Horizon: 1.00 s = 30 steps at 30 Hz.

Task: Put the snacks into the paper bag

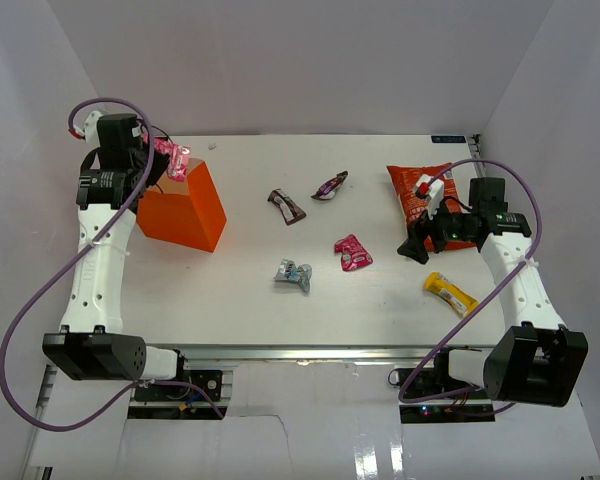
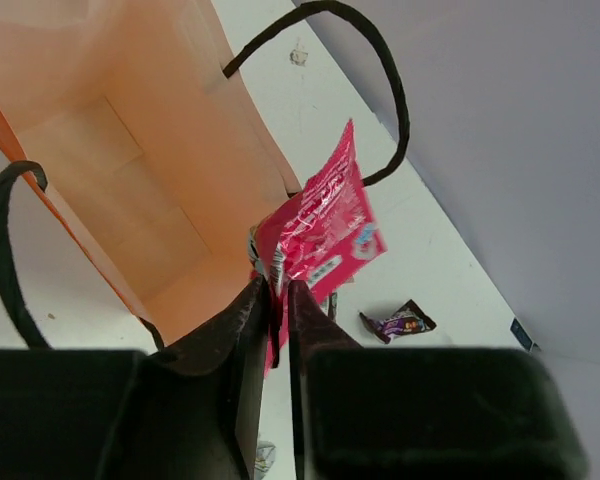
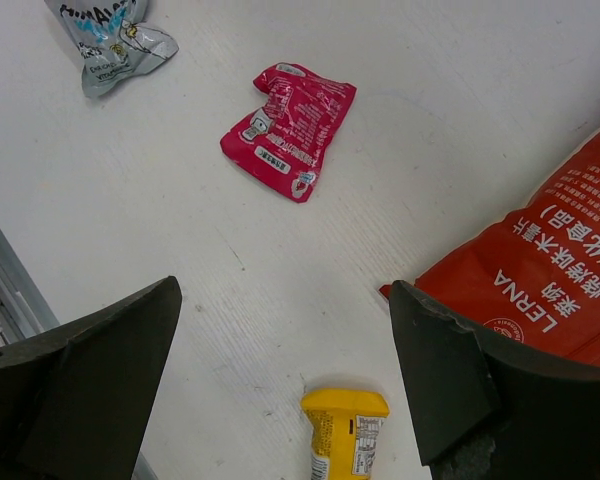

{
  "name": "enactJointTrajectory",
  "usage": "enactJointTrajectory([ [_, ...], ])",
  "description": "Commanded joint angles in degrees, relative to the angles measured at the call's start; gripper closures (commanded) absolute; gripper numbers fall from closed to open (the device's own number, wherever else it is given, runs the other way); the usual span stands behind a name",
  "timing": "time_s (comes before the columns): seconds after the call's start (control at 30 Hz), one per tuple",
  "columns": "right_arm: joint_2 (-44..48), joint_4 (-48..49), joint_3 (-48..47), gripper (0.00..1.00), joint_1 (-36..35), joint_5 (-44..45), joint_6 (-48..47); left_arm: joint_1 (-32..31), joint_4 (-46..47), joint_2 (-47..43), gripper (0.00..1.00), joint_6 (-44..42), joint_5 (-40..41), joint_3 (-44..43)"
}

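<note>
My right gripper moves to the left in the top view and down onto the pink wrapper's middle (image 1: 357, 258) (image 3: 281, 148) next, since bare tabletop surrounds that wrapper.
The orange paper bag (image 1: 183, 208) stands open at the back left; its pale inside (image 2: 130, 170) shows in the left wrist view. My left gripper (image 1: 168, 163) is shut on a pink wrapper (image 2: 320, 225) and holds it over the bag's mouth, at its rim. My right gripper (image 3: 283, 290) is open and empty, low over the table between the red-orange crisp packet (image 1: 417, 190) and the yellow wrapper (image 1: 450, 293). A second pink wrapper (image 1: 352, 252), a silver-blue one (image 1: 292, 274) and two dark purple-brown ones (image 1: 287, 206) (image 1: 330, 186) lie mid-table.
The bag's black cord handles (image 2: 380, 80) arch beside the held wrapper. White walls close in the table at the back and sides. The metal rail runs along the near edge (image 1: 300, 352).
</note>
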State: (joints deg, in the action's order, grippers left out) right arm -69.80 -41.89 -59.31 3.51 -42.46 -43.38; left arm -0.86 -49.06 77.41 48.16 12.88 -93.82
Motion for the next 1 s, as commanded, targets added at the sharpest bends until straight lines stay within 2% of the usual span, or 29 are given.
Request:
enactJointTrajectory([
  [0.0,-0.69,0.93,-3.18,0.1,0.1,-2.63,0.92,0.16,0.63,0.55,0.72,-1.67,1.7,-0.4],
  [0.07,-0.95,0.76,-3.36,0.1,0.01,-3.16,1.27,0.16,0.63,0.12,0.58,-1.58,1.88,-0.4],
  [0.1,-1.13,0.84,-3.53,0.1,0.01,-3.42,1.54,0.16,0.72,-0.15,0.42,-1.49,1.88,-0.4],
  [0.2,-2.44,0.06,-4.14,0.1,-1.83,-5.09,2.85,0.16,3.08,-1.73,0.23,-2.89,0.13,0.13],
  [0.3,-4.46,-1.35,-4.85,0.08,-4.46,-5.27,4.35,0.16,4.41,-3.84,0.18,-5.0,-2.94,0.83],
  [0.37,-5.52,-1.62,-4.94,0.06,-9.12,-4.31,4.96,0.16,7.21,-5.33,0.16,-8.85,-6.27,2.32],
  [0.47,-6.75,0.22,-5.2,0.04,-15.45,-0.01,6.98,0.16,12.22,-9.19,0.12,-14.04,-17.5,5.82],
  [0.5,-7.01,1.36,-5.29,0.03,-18.42,2.88,8.9,0.16,14.32,-11.03,0.12,-16.32,-23.72,6.97],
  [0.63,-10.87,7.33,-6.08,0.04,-24.94,13.78,15.76,0.16,18.03,-15.17,0.03,-16.61,-38.35,14.09],
  [0.67,-11.67,9.0,-6.08,0.04,-25.82,17.46,18.21,0.16,18.12,-15.88,0.02,-16.17,-40.55,15.67],
  [0.7,-12.63,12.76,-6.08,0.04,-27.75,25.33,21.02,0.16,18.12,-16.67,0.02,-15.39,-43.62,18.73],
  [0.8,-16.76,15.87,-6.52,0.04,-30.48,36.69,30.35,-0.01,18.65,-20.88,0.02,-14.15,-45.75,25.23],
  [0.9,-21.94,17.1,-7.66,0.03,-31.63,41.91,37.38,-0.28,19.7,-25.45,0.02,-11.78,-47.77,31.48],
  [0.97,-25.46,17.8,-8.01,0.01,-31.81,42.11,40.12,-0.54,20.49,-28.35,0.02,-9.32,-48.83,34.48],
])
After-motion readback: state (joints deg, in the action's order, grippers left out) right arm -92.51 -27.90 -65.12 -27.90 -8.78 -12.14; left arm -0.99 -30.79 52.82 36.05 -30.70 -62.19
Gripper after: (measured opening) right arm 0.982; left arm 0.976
